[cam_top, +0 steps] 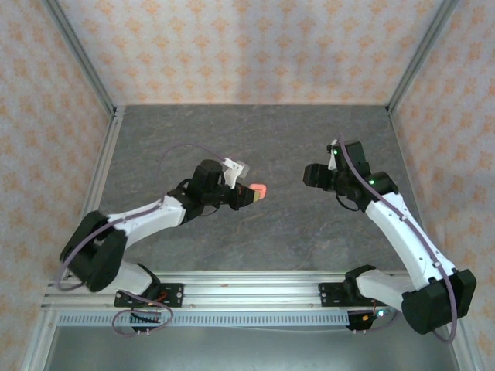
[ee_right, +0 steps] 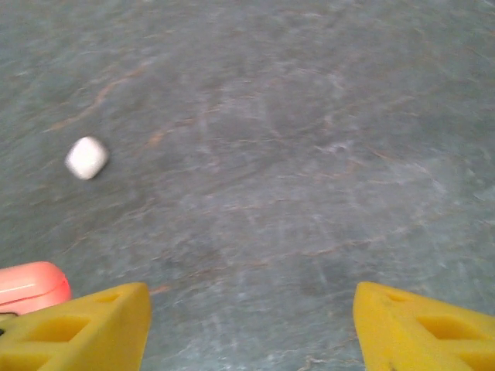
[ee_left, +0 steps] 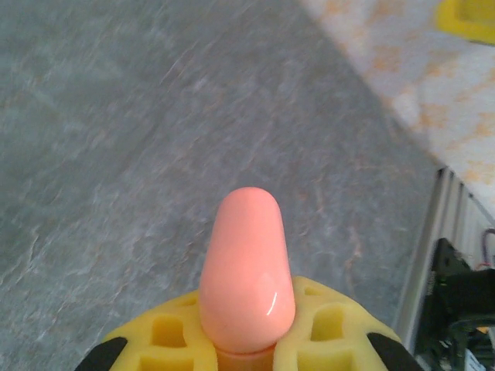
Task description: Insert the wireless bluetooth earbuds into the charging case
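The left gripper lowers the raised coral-pink charging case next until it rests on the clear patch of bare tabletop below, and then releases the case.
My left gripper is shut on a coral-pink rounded charging case, held above the table's middle. In the left wrist view the case sticks out smooth and closed from between the yellow fingers. My right gripper hovers a short way to the right of the case, open, with nothing between its yellow fingers. The pink case peeks in at the lower left of the right wrist view. No earbuds are in view.
A small whitish rounded lump lies on the grey stone-patterned table; it is too blurred to tell what it is. Patterned walls and metal posts close the table in on three sides.
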Robot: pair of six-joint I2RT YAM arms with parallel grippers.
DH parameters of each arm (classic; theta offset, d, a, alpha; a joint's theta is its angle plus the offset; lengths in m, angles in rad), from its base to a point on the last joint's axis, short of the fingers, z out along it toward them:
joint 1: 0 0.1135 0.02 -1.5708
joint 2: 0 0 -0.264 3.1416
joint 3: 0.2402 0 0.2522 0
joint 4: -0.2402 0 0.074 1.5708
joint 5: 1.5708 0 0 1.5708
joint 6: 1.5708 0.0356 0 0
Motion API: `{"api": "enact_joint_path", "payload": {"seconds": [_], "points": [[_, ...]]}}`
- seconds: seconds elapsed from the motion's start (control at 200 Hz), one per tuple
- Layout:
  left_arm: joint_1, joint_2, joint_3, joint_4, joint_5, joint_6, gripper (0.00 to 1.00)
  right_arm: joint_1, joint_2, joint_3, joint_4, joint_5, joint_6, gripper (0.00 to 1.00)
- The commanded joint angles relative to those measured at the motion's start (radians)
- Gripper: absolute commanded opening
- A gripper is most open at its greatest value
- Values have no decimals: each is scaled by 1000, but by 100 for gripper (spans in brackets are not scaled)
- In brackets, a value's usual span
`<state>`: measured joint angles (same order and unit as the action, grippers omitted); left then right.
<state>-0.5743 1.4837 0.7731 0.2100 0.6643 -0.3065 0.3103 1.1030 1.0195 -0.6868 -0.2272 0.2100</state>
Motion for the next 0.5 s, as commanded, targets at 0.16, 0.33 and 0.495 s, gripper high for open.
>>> {"api": "enact_joint_path", "payload": {"seconds": [0.16, 0.33, 0.495], "points": [[30, 260, 82, 44, -12, -93, 0, -81, -5, -113, 136, 145, 8, 76], [44, 356, 121, 30, -28, -115, 4, -110, -9, -161, 188, 182, 13, 78], [52, 375, 156, -55, -67, -83, 24, -119, -16, -195, 229, 212, 6, 79]]}}
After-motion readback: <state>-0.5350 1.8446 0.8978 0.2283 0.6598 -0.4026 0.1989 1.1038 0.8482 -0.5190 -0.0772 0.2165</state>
